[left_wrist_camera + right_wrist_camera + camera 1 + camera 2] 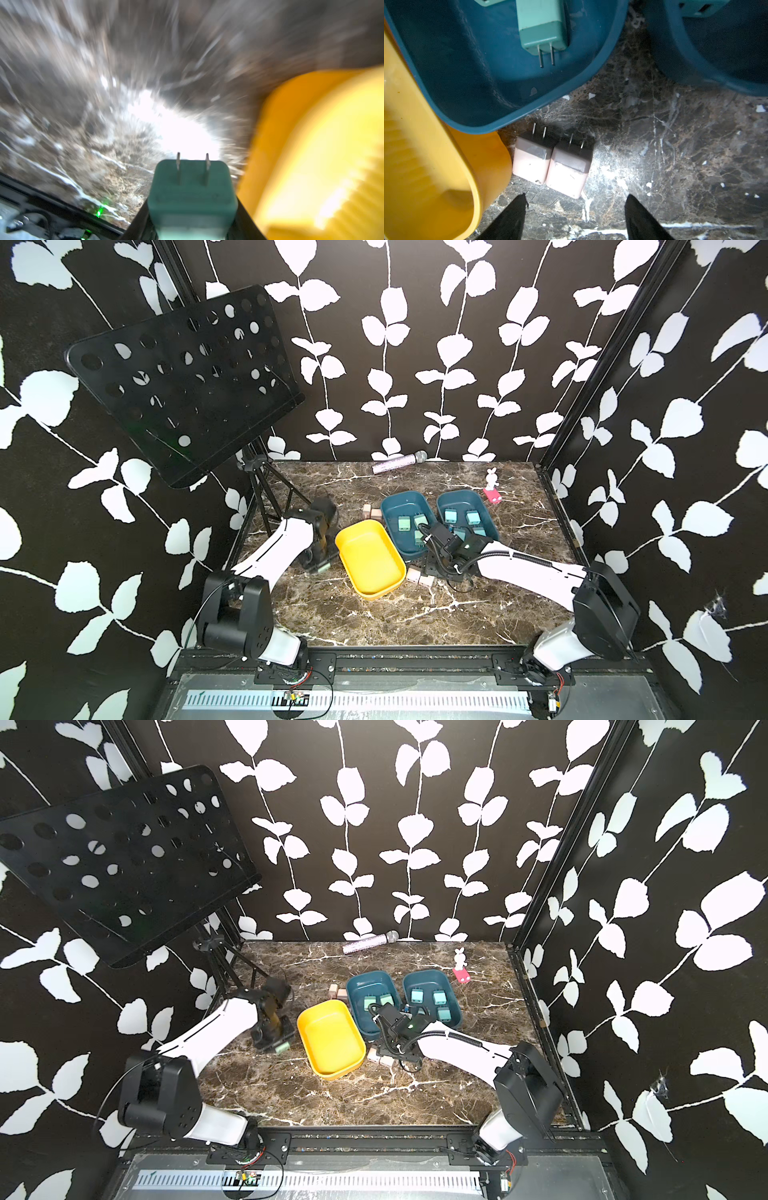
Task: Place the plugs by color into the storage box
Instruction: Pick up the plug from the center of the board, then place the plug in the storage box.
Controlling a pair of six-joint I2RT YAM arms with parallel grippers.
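The middle teal box (pixel 395 506) is past the yellow box, so my left gripper should take the teal-green plug across, lower it beside matching green plugs and let go.
My left gripper (pixel 192 209) is shut on a teal-green plug (pixel 192 187) with its prongs pointing away; this view is blurred. In a top view it hangs left of the yellow box (pixel 370 560), which is empty. My right gripper (pixel 576 207) stands open just above the table, close to two pinkish-beige plugs (pixel 530 164) (pixel 568 178) that lie side by side at the yellow box's front corner. The middle teal box (pixel 395 506) holds green plugs (pixel 404 524). Light blue plugs (pixel 450 516) lie in the right teal box (pixel 461 497). Two more beige plugs (pixel 372 512) sit behind the yellow box.
A black music stand (pixel 183 381) overhangs the back left, its tripod legs (pixel 270 497) beside my left arm. A microphone (pixel 400 462) lies along the back wall, and a white rabbit toy (pixel 491 485) stands at the back right. The three boxes sit mid-table, with a gap between the two teal ones.
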